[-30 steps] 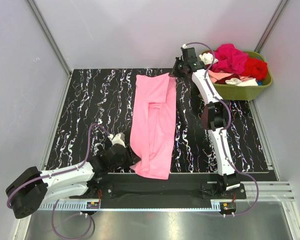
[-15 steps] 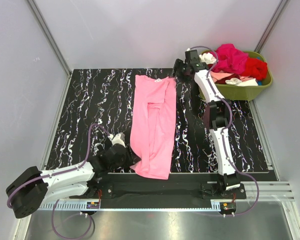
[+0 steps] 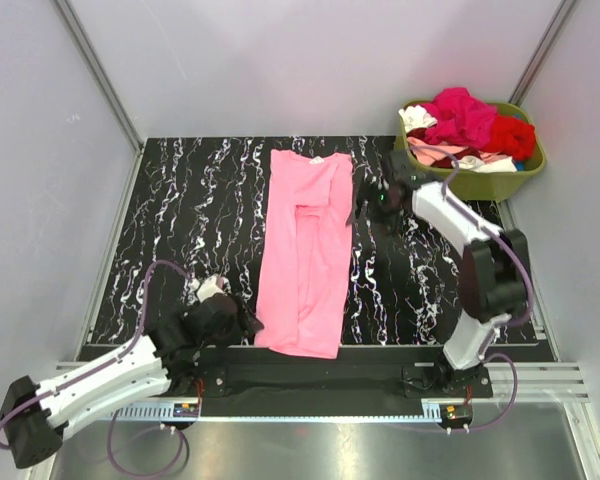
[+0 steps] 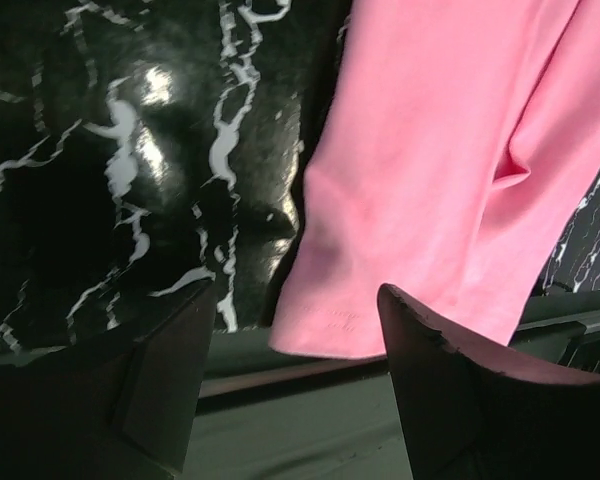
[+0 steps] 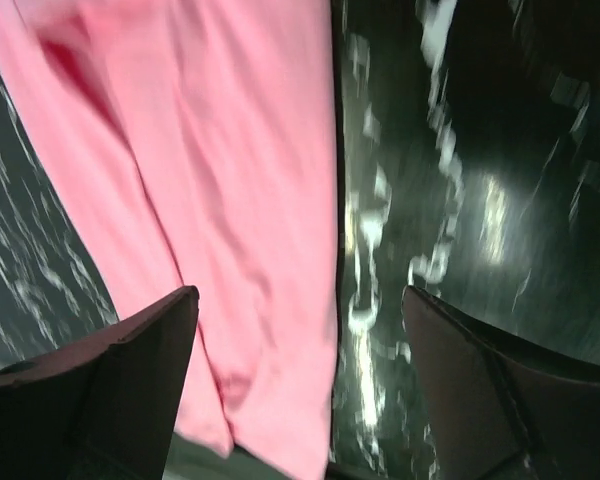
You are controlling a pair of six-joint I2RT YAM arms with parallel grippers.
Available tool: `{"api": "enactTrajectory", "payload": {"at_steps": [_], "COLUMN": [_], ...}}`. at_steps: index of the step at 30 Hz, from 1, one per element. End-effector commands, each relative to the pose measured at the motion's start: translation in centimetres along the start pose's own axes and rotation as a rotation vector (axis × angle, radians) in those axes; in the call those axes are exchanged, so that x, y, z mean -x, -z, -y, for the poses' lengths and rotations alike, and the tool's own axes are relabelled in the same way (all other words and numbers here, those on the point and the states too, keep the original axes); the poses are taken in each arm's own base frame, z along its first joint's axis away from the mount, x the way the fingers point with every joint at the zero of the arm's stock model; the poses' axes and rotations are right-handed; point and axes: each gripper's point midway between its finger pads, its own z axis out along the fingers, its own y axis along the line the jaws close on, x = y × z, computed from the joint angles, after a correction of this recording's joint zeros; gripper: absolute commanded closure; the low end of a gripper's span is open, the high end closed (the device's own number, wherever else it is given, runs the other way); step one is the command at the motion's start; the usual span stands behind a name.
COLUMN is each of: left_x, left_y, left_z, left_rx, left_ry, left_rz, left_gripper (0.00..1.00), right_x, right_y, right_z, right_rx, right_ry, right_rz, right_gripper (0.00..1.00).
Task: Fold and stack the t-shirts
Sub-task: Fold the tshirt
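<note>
My right gripper draws back and down onto the hem's free corner (image 3: 335,354) (image 5: 316,470) next, which lies below and back from it, as my left gripper frames the other.
A medium pink t-shirt (image 3: 305,250) lies flat on the black marbled table (image 3: 180,220), folded lengthwise into a long strip. My left gripper (image 3: 245,322) sits just left of its near hem corner, open, holding nothing. In the left wrist view that gripper (image 4: 298,290) frames the hem corner (image 4: 340,320), with the pink t-shirt (image 4: 440,150) beyond. My right gripper (image 3: 360,207) hovers open beside the strip's right edge. In the right wrist view it (image 5: 300,292) straddles the edge of the pink t-shirt (image 5: 200,150).
An olive-green tub (image 3: 480,185) stands at the back right corner. It holds a magenta shirt (image 3: 460,115), a red shirt (image 3: 510,135), a pale pink shirt (image 3: 435,155) and a white one (image 3: 417,118). The table's near rail (image 3: 320,365) runs under the hem.
Both grippers have opened and let go of the pink t-shirt. The right arm swung from the shirt's far corner back toward mid-table. The left arm drew back to the near left.
</note>
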Motion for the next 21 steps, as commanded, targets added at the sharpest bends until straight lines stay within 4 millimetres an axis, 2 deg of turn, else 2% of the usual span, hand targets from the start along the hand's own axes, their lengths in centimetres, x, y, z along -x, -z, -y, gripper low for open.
{"api": "enactTrajectory", "payload": {"at_steps": [1, 2, 3, 4, 5, 7, 10, 11, 13, 15, 17, 20, 21], "left_x": [0.0, -0.1, -0.3, -0.6, -1.0, -1.5, -1.9, -1.8, -1.9, -1.9, -2.0, -2.1, -2.1], "left_y": [1.2, 1.1, 1.0, 0.8, 0.5, -0.1, -1.0, -1.2, -1.5, -1.7, -1.9, -2.0, -1.9], "left_z": [-2.1, -2.0, -1.9, -1.9, -1.8, -2.0, -1.7, -1.1, -1.1, -0.7, -0.6, -0.5, -0.4], "left_rx": [0.072, 0.053, 0.041, 0.036, 0.024, 0.032, 0.016, -0.005, -0.001, -0.010, -0.010, -0.012, -0.016], "left_ry": [0.033, 0.039, 0.042, 0.041, 0.039, 0.036, 0.027, 0.028, 0.020, 0.016, 0.009, 0.005, 0.005], "left_rz": [0.007, 0.008, 0.000, -0.009, -0.026, -0.043, -0.057, -0.054, -0.058, -0.058, -0.064, -0.070, -0.070], "left_gripper": [0.29, 0.29, 0.30, 0.31, 0.32, 0.34, 0.37, 0.37, 0.38, 0.40, 0.47, 0.58, 0.61], "right_x": [-6.6, -9.1, -10.9, -12.2, -14.4, -17.4, -21.8, -23.3, -25.3, -27.0, -29.0, -30.4, -30.6], "right_y": [0.6, 0.5, 1.4, 1.7, 1.7, 3.0, 4.1, 4.0, 4.7, 4.6, 4.1, 3.2, 3.0], "right_z": [-0.1, 0.7, -0.4, -0.5, 0.0, -1.3, -1.8, -1.1, -1.6, -1.3, -1.2, -1.3, -1.4], "right_rx": [0.048, 0.028, 0.046, 0.040, 0.027, 0.081, 0.107, 0.092, 0.111, 0.102, 0.077, 0.065, 0.059], "right_ry": [-0.031, -0.035, 0.007, 0.007, 0.010, 0.034, 0.002, -0.003, 0.002, 0.011, 0.038, 0.049, 0.053], "right_rz": [-0.104, -0.145, -0.160, -0.177, -0.217, -0.249, -0.297, -0.317, -0.336, -0.359, -0.391, -0.409, -0.407], "right_gripper": [0.10, 0.09, 0.09, 0.09, 0.08, 0.08, 0.08, 0.08, 0.10, 0.13, 0.15, 0.24, 0.34]}}
